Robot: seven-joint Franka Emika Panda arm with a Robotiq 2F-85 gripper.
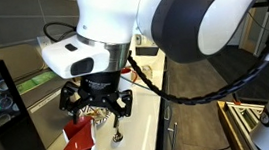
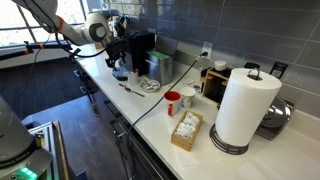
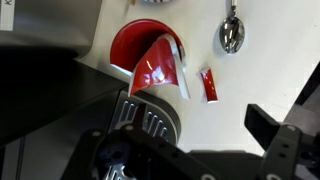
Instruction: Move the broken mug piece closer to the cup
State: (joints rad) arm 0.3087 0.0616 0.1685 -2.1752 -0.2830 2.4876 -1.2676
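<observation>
Next, my gripper lowers with open fingers astride the broken mug piece's white edge (image 3: pixel 183 84) below it, because that thin edge fits between them.
The broken mug piece (image 3: pixel 152 60) is a glossy red curved shard with a white edge. It lies on the white counter and also shows in an exterior view (image 1: pixel 80 139). A tiny red fragment (image 3: pixel 209 85) lies beside it. My gripper (image 3: pixel 205 125) is open and empty, hovering just above and beside the piece without touching it; it shows in both exterior views (image 1: pixel 96 107) (image 2: pixel 118 62). A red cup (image 2: pixel 172 102) stands farther along the counter, next to a white mug (image 2: pixel 187 97).
A metal spoon (image 3: pixel 231 33) lies near the fragment. A coffee machine (image 2: pixel 140 50) stands behind the gripper. A plate (image 2: pixel 149 84), a tea box (image 2: pixel 186 130) and a paper towel roll (image 2: pixel 243 108) sit along the counter. A cable (image 2: pixel 150 100) crosses it.
</observation>
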